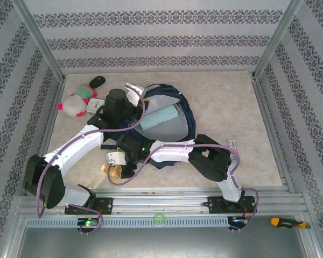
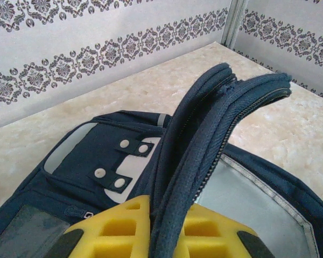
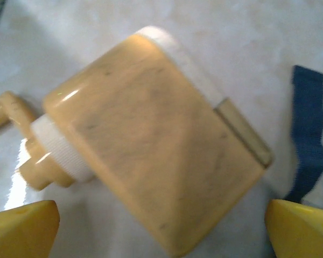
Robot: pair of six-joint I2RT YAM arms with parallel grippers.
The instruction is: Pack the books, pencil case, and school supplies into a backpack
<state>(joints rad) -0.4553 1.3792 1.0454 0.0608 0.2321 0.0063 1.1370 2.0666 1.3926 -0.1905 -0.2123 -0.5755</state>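
Observation:
My right gripper is open, with its fingers on either side of the sharpener's body, but the body still lies beyond their ends. It will next lower over the sharpener's yellow-orange body (image 1: 114,172) (image 3: 157,142) and close.
The dark navy backpack (image 1: 175,105) lies open mid-table, its grey lining (image 2: 258,209) showing. The pale blue pencil case (image 1: 161,117) lies inside it. My left gripper (image 2: 169,215) is shut on the backpack's zippered opening edge (image 2: 204,134), holding it up; from above, this gripper (image 1: 133,102) is at the bag's left rim. The yellow-orange pencil sharpener (image 3: 151,150) with its crank (image 3: 8,110) lies on the table by the bag's near-left corner (image 1: 112,171). My right gripper (image 3: 161,231) is open, its fingers either side of the sharpener and apart from it. The navy booklet is out of view.
A pink-and-white plush toy (image 1: 74,105), a white square clock (image 1: 93,105) and a small dark object (image 1: 97,80) sit at the back left. A loose navy strap (image 3: 307,129) lies right of the sharpener. A small item (image 1: 231,144) lies to the right.

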